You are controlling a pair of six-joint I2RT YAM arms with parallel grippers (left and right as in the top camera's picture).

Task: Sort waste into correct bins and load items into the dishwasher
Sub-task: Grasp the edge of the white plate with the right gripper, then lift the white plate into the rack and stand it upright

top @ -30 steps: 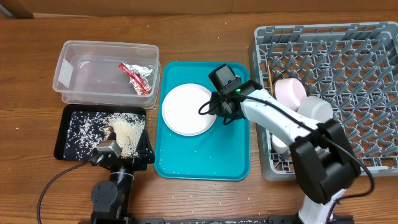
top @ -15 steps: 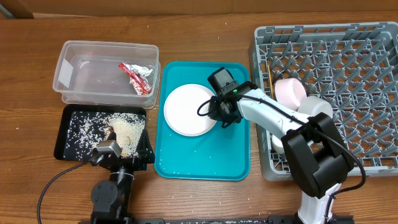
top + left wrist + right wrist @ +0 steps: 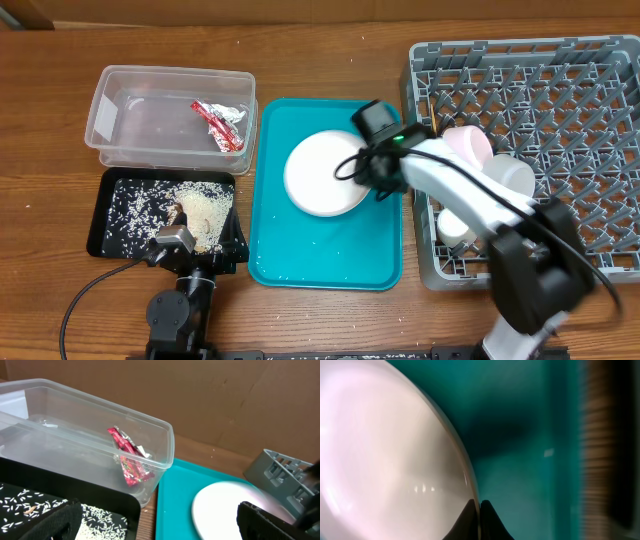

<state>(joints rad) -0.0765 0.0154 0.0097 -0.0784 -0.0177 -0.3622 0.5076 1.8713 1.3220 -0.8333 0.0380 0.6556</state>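
The grey rack [image 3: 560, 90] has empty far wires past the bowls, so next my right gripper will lift over it, tip the plate upright, lower it and release it there.
My right gripper [image 3: 372, 172] is shut on the right rim of the round pale plate [image 3: 322, 175], held over the teal tray [image 3: 300, 250]; in the right wrist view the fingers [image 3: 479, 510] pinch the plate's edge [image 3: 390, 460]. The plate also shows blurred in the left wrist view [image 3: 225, 510]. The red wrapper [image 3: 220, 124] lies in the clear tub [image 3: 130, 100], also in the left wrist view [image 3: 131, 462]. Rice and brown scraps [image 3: 200, 212] lie in the black tray [image 3: 115, 215]. My left gripper [image 3: 195, 255] is open, held above the black tray's corner. A pink-white bowl [image 3: 468, 145] and white bowls [image 3: 505, 175] sit in the grey rack [image 3: 560, 90].
A few rice grains are scattered on the teal tray and the wooden table. The rack stands right beside the teal tray's right edge.
My right gripper has moved right toward the rack, carrying the plate with it. The left arm has not moved.
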